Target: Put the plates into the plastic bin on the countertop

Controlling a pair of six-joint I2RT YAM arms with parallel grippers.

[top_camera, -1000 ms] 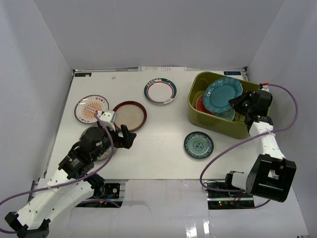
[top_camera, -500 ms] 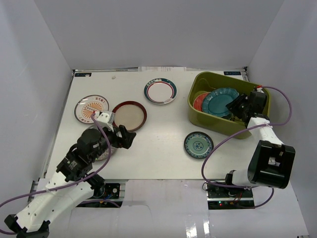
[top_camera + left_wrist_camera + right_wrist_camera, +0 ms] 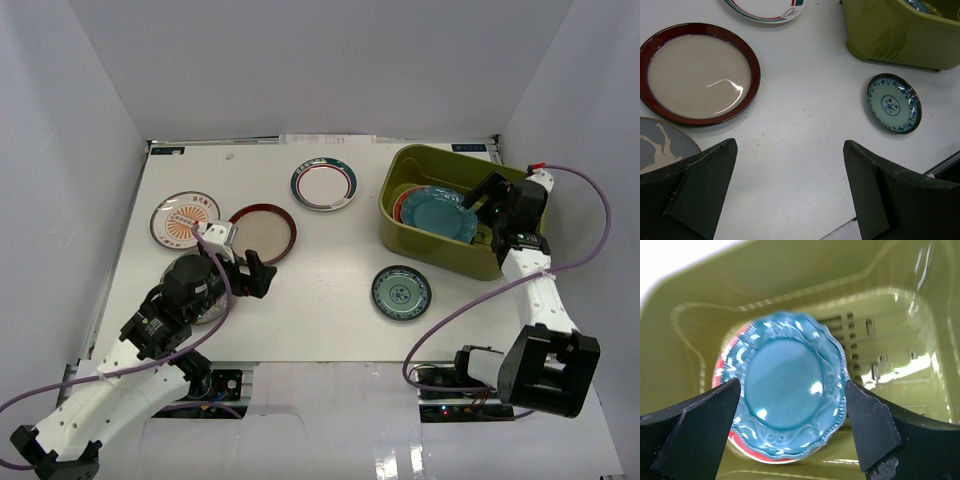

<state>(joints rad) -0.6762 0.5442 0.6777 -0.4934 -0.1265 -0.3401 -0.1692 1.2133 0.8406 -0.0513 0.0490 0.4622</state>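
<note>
Next, my right gripper will swing across and down onto the cream plate's bin-side rim, which lies to the gripper's left in the top view, bordering bare countertop.
The olive-green plastic bin stands at the back right of the white countertop. Inside it a scalloped teal plate lies on a red plate. My right gripper hangs open over the bin, touching neither plate. My left gripper is open above bare countertop, between a red-rimmed cream plate and a small blue-green patterned plate. A grey plate lies mostly under my left wrist.
An orange sunburst plate lies at the left, and a green-and-red-rimmed white plate at the back middle. Pale grey walls enclose the countertop on three sides. The bin's near wall rises to the right of the left gripper.
My right gripper has opened and let go of the scalloped teal plate, which went from tilted above the bin to lying on the red plate. The left arm has barely moved.
</note>
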